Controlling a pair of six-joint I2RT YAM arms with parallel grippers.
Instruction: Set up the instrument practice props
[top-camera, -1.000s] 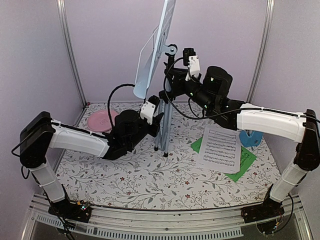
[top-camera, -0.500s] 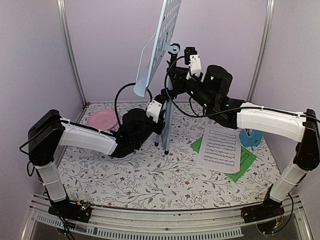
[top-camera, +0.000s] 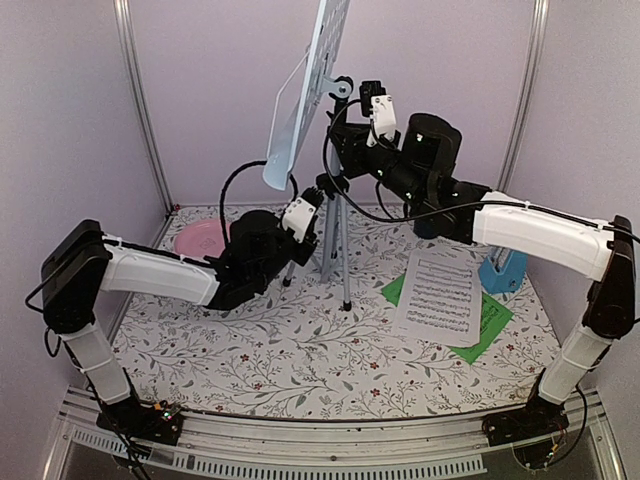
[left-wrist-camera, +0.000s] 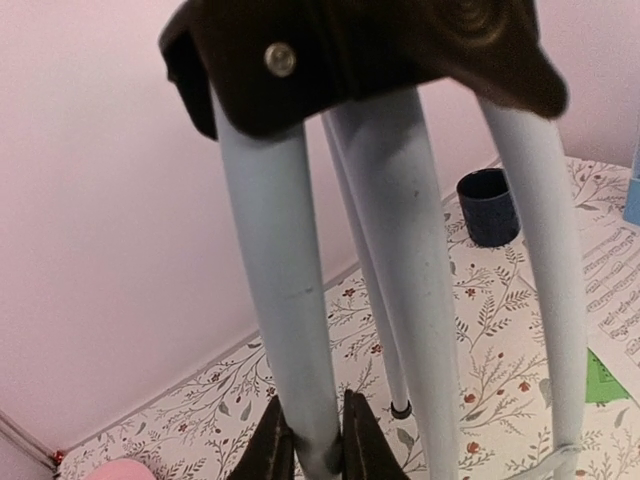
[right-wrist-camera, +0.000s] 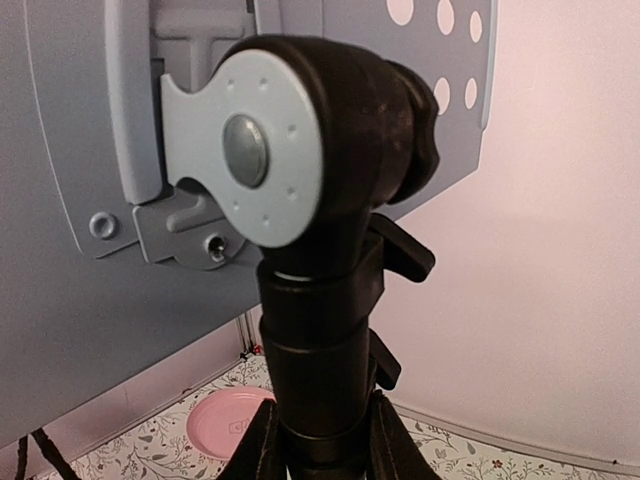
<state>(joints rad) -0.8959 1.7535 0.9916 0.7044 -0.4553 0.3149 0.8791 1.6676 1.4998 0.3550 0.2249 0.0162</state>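
Note:
Next, my right gripper shifts the collar of the stand's post left in the top view toward the plate and releases it. The reason is that my left gripper holds a tripod leg.
The pale perforated music stand stands upright at the back middle on its silver tripod, whose legs are spread. My left gripper is shut on one tripod leg low down. My right gripper is shut on the black collar of the stand's post just under the desk hinge. A white sheet-music page lies on a green page at the right. The blue metronome stands behind my right forearm.
A pink plate lies at the back left, also in the right wrist view. A dark blue mug stands near the back wall. Pink walls and metal frame posts close in the sides and back.
The tripod legs have spread apart from a closed bundle. My left gripper moved right, then left again with one leg. The stand's desk shifted slightly left and up.

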